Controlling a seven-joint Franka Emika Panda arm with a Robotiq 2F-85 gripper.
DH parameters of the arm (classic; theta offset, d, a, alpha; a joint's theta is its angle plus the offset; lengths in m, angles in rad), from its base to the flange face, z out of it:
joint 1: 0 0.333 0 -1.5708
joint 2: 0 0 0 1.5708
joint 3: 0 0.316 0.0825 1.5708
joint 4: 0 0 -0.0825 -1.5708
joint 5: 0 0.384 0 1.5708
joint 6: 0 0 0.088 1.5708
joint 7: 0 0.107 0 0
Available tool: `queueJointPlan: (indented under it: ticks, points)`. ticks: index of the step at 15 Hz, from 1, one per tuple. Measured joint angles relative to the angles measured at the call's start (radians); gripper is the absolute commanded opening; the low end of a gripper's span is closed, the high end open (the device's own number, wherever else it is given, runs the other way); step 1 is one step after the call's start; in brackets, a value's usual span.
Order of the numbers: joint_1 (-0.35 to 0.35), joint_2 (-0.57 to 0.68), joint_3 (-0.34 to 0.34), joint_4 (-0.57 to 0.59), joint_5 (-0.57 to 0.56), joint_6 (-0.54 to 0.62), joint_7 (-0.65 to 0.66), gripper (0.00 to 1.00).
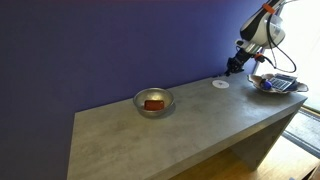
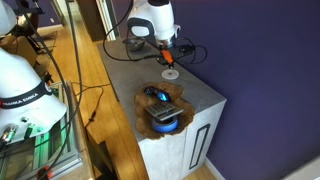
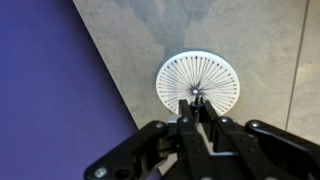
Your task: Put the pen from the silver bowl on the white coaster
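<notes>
My gripper moves down to the middle of the white coaster (image 1: 220, 84) (image 3: 198, 80) next and releases the thin dark pen, since the pen's tip still hangs above the empty disc.
The white coaster (image 3: 198, 80) lies on the grey table, seen from straight above in the wrist view; it also shows in both exterior views (image 1: 221, 84) (image 2: 171, 73). My gripper (image 3: 197, 103) hangs just above it, fingers shut on the thin dark pen (image 3: 197, 96), whose tip points down at the coaster's centre. The gripper shows in both exterior views (image 1: 233, 68) (image 2: 168, 58). The silver bowl (image 1: 154, 101) stands mid-table, well away from the gripper, with a red-brown lump (image 1: 153, 103) in it.
A wider dish with dark and blue clutter (image 1: 276, 85) (image 2: 165, 108) stands at the table's end beyond the coaster. A purple wall (image 3: 50, 90) runs along the table's back edge, close to the coaster. Cables hang in loops from the arm (image 2: 185, 50).
</notes>
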Motion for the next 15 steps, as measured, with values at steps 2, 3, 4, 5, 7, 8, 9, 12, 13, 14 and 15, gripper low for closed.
queueJointPlan:
  ticks: [2, 3, 4, 5, 7, 8, 9, 12, 13, 14, 15]
  points:
    - [-0.029, 0.046, 0.006, 0.027, -0.001, 0.003, -0.023, 0.04]
    - [-0.039, 0.064, 0.004, 0.034, -0.002, 0.003, -0.035, 0.04]
    - [-0.045, 0.080, 0.002, 0.039, -0.004, 0.002, -0.043, 0.04]
    - [-0.048, 0.093, -0.001, 0.041, -0.006, -0.001, -0.049, 0.04]
    - [-0.052, 0.112, -0.001, 0.044, -0.006, -0.003, -0.059, 0.04]
    - [-0.054, 0.118, 0.004, 0.045, -0.006, -0.003, -0.065, 0.04]
    - [-0.057, 0.123, 0.010, 0.048, -0.006, -0.003, -0.070, 0.04]
    - [-0.071, 0.132, 0.039, 0.060, -0.006, -0.003, -0.081, 0.04]
    - [-0.076, 0.134, 0.046, 0.064, -0.006, -0.003, -0.084, 0.04]
    - [-0.077, 0.136, 0.050, 0.067, -0.006, -0.003, -0.085, 0.04]
    - [-0.077, 0.138, 0.050, 0.068, -0.006, -0.003, -0.086, 0.04]
